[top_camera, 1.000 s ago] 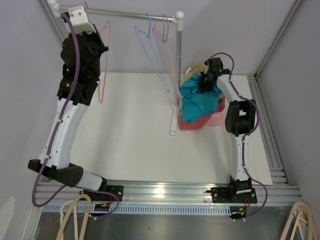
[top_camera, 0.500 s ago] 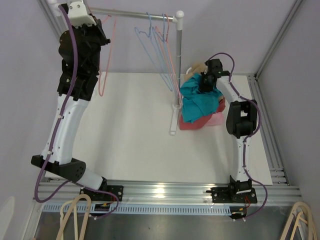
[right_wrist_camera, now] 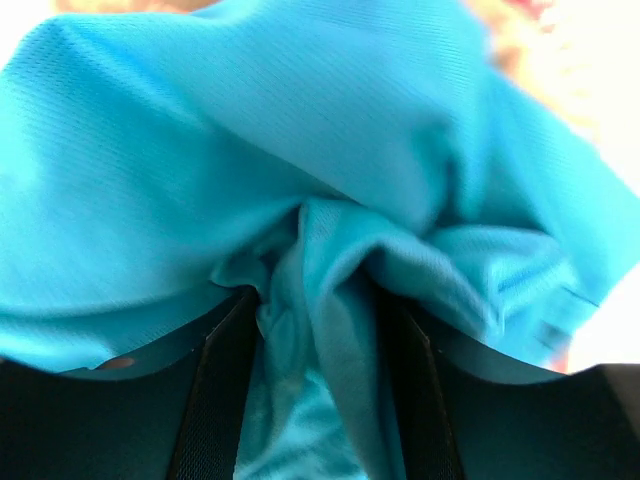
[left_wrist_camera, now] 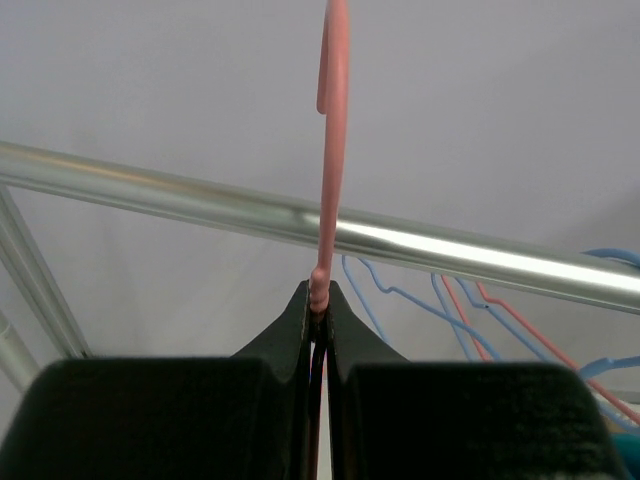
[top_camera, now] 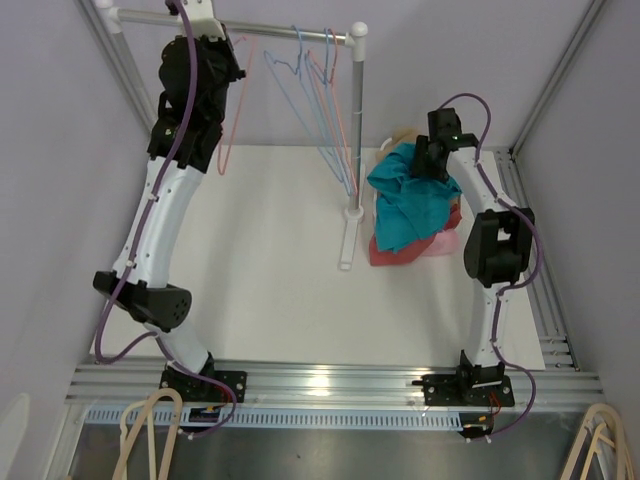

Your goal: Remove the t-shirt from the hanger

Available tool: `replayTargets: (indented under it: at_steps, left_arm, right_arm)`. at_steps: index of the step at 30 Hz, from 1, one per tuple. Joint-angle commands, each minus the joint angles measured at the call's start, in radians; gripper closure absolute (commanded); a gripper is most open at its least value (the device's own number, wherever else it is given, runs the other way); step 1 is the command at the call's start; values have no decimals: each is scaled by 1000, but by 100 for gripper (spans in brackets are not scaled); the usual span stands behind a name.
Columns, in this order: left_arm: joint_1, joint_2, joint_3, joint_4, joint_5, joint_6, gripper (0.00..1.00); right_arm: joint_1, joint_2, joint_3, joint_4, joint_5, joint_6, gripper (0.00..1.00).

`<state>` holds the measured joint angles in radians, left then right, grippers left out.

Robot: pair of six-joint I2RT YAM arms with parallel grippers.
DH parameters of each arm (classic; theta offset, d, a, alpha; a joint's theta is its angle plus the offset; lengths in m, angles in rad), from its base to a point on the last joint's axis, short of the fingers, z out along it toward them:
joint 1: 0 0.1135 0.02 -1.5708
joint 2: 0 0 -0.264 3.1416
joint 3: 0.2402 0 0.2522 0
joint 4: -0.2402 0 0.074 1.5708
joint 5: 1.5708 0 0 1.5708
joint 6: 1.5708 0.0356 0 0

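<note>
The pink hanger's hook is still free. My left gripper needs to move outward next along the silver bar toward the empty hangers, then down to seat the hook.
A bare pink hanger [top_camera: 229,120] hangs below the silver rail [top_camera: 270,30] at the back left, and its neck [left_wrist_camera: 330,170] rises in front of the rail [left_wrist_camera: 450,252]. My left gripper [top_camera: 226,52] [left_wrist_camera: 319,296] is shut on that neck just under the rail. The teal t-shirt [top_camera: 410,200] lies crumpled on a pile of clothes at the back right, off any hanger. My right gripper [top_camera: 432,160] [right_wrist_camera: 315,330] is down on it. Its jaws stand apart, with a loose fold of the teal cloth [right_wrist_camera: 300,130] between them.
Several blue and pink empty hangers [top_camera: 320,100] hang at the rail's right end by the white post [top_camera: 357,120]. Pink and red clothes [top_camera: 435,242] lie under the t-shirt. Cream hangers [top_camera: 150,425] [top_camera: 600,445] sit below the table's near corners.
My left arm has carried the pink hanger to the right along the rail. My right gripper has opened from shut on the teal t-shirt and shifted slightly right.
</note>
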<state>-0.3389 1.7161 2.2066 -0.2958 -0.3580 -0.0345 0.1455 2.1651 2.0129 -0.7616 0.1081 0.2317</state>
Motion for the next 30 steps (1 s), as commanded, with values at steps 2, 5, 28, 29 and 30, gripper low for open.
replayTargets:
  at_steps: [2,5,28,29,30]
  left_arm:
    - [-14,39,42,43,14,10,99]
    - [-31,63,45,81,-1,33,99]
    - [-77,188,130,124,14,93,99]
    - [-78,191,128,119,14,88,99]
    - [-78,191,125,118,14,87,99]
  right_arm:
    - [-12,-166,-43,16,74,-15,43]
    - [-12,-223,-84,80,70,-26,36]
    - [-6,-475,-243,277,-4,-51,32]
    - [-6,-479,-243,275,-8,-49,32]
    - [-3,-491,-246,281,-15,-49,32]
